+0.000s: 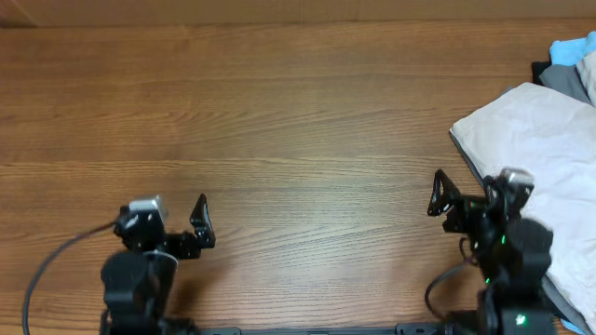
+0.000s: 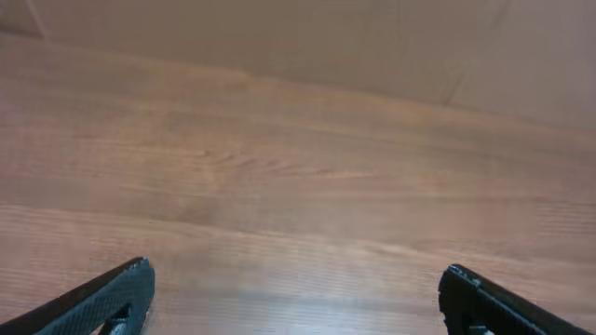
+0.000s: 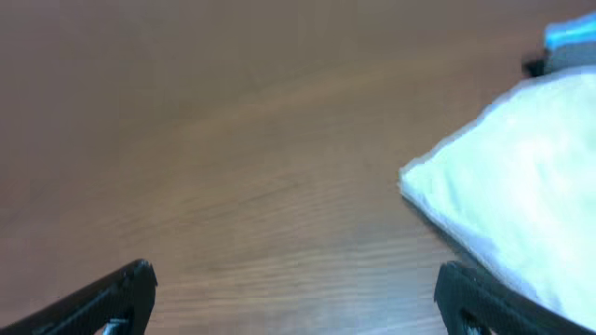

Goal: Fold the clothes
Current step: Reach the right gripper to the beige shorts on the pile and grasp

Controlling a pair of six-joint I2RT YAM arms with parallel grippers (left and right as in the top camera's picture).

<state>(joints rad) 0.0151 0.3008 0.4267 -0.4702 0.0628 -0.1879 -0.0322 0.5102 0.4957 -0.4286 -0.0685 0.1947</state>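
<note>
Next, my right gripper reaches across, outward and down onto the shorts' corner (image 1: pixel 467 138) (image 3: pixel 430 186), past bare wood toward the right in the wrist view.
The pale cream shorts (image 1: pixel 545 149) lie folded in a flat pile at the table's right edge, and show at the right of the right wrist view (image 3: pixel 512 205). My right gripper (image 1: pixel 438 194) is open and empty, just left of the shorts' near corner; its fingertips frame bare wood (image 3: pixel 293 288). My left gripper (image 1: pixel 202 221) is open and empty at the front left, far from the shorts, over bare wood (image 2: pixel 293 288).
A grey garment (image 1: pixel 563 79) and a light blue one (image 1: pixel 573 48) lie bunched at the far right corner behind the shorts; the blue one shows at the top right of the right wrist view (image 3: pixel 570 35). The wooden table (image 1: pixel 279 121) spreads left and centre.
</note>
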